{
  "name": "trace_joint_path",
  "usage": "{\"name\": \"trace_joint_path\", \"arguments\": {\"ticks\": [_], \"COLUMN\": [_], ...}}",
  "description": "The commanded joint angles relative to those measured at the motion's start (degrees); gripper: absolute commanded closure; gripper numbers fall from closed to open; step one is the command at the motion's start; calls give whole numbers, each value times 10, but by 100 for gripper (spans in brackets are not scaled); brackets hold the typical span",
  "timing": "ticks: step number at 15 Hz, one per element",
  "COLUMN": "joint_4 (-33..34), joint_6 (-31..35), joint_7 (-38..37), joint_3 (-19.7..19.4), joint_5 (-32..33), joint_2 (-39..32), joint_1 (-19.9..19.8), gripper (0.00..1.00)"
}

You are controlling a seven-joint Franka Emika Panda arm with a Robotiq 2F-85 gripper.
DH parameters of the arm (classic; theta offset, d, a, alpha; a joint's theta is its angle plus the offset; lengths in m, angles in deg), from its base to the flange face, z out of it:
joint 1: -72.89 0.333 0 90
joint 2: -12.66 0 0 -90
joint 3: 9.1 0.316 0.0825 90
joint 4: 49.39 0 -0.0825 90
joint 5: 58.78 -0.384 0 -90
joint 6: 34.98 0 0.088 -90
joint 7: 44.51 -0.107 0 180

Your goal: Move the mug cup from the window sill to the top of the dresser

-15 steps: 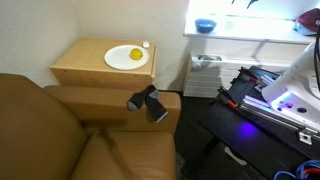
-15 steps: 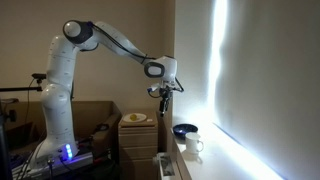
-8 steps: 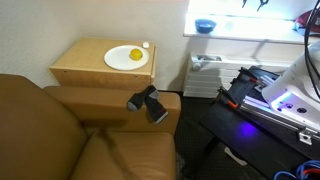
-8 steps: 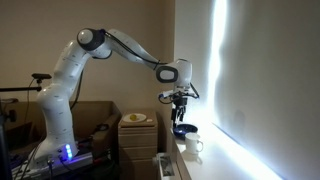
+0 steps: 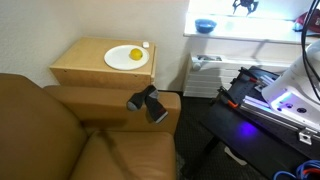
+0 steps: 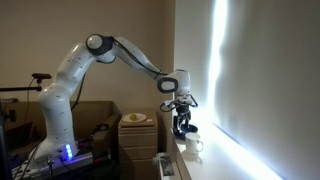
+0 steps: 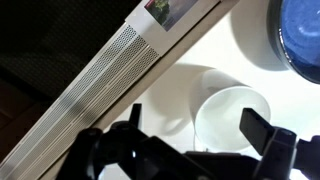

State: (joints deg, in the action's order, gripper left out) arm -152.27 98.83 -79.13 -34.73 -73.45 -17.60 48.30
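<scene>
The gripper will go down over the mug rim's grille-side edge [image 7: 197, 117] with one finger inside, because the white mug cup stands upright with its opening below the robot's fingers.
The white mug cup [image 7: 235, 118] stands upright on the bright white window sill [image 7: 185, 80], seen from above in the wrist view. It lies below my open fingers. My gripper [image 7: 198, 128] is open, and no finger touches the mug. In an exterior view my gripper [image 6: 183, 127] hangs low over the window sill [image 6: 188, 160], with the mug cup [image 6: 196, 146] just below it. In an exterior view my gripper [image 5: 244, 6] is at the top edge, and glare hides the mug there. The tan wood dresser [image 5: 80, 66] shows in both exterior views [image 6: 133, 140].
A blue bowl [image 5: 205, 25] sits on the sill beside the mug [image 7: 300, 35]. A white plate [image 5: 122, 60] with a yellow fruit [image 5: 135, 54] is on the dresser. A brown sofa [image 5: 60, 130] has a black object [image 5: 148, 102] on its arm. A perforated grille [image 7: 100, 80] runs beside the sill.
My arm has reached further out over the window sill and come down, so the open gripper is now above the mug beside the blue bowl.
</scene>
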Motion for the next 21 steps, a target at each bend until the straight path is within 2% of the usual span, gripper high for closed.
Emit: {"name": "trace_joint_path", "arguments": {"ticks": [1, 6, 8, 9, 10, 11, 16, 21], "joint_4": [-8, -15, -8, 1, 4, 4, 15, 50], "joint_6": [76, 149, 140, 121, 104, 105, 97, 68], "joint_7": [-94, -211, -237, -231, -230, -228, -228, -253], "joint_3": [-1, -20, -22, -7, 4, 8, 21, 20], "joint_5": [-9, 3, 5, -5, -16, -22, -46, -48], "joint_2": [-45, -80, -96, -102, -105, -111, -114, -114], "joint_1": [19, 37, 33, 17, 5, -2, -28, -23], "gripper": [0, 0, 0, 0, 25, 26, 62, 98]}}
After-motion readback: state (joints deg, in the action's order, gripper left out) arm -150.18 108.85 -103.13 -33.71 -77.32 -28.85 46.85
